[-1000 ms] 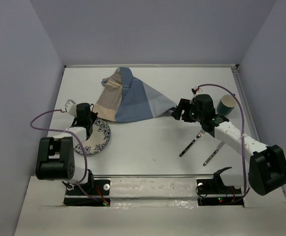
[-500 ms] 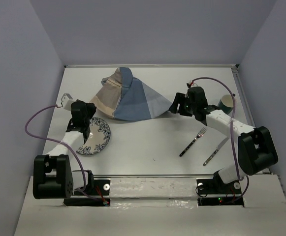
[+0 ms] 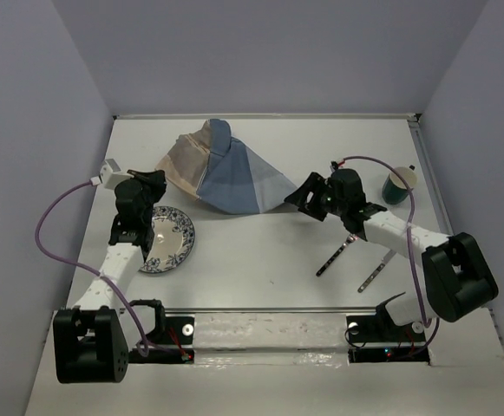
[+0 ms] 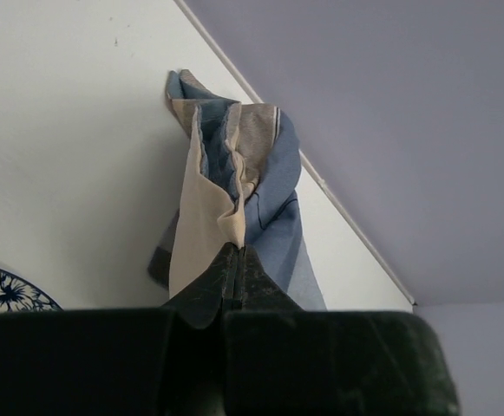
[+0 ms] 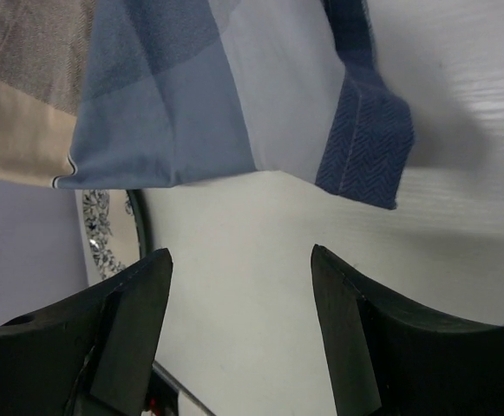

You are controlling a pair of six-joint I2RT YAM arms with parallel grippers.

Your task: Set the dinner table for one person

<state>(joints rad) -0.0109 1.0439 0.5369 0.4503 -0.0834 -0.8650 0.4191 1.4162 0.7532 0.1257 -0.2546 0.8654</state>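
The placemat's dark blue corner (image 5: 367,165) lies ahead of my right gripper and to its right in the wrist view, so next I move it that way, open fingers around it.
The white dinner table (image 3: 252,260) bears a crumpled tan-and-blue striped placemat (image 3: 234,178) at the back middle. My left gripper (image 3: 152,180) is shut on the placemat's tan left corner; in the left wrist view the cloth (image 4: 234,173) runs into the closed jaws of the gripper (image 4: 235,257). My right gripper (image 3: 300,198) is open and empty just short of the placemat's right corner. In the right wrist view the gripper (image 5: 238,264) hangs over bare table below the dark blue corner (image 5: 364,130).
A blue-patterned plate (image 3: 169,238) lies at the left, under the left arm, and shows in the right wrist view (image 5: 113,234). A fork (image 3: 338,253) and knife (image 3: 375,273) lie at the right front. A green cup (image 3: 399,185) stands at the back right.
My left gripper has risen, lifting the placemat's left corner. My right gripper has swung left and lower toward the right corner. The placemat has shifted slightly left.
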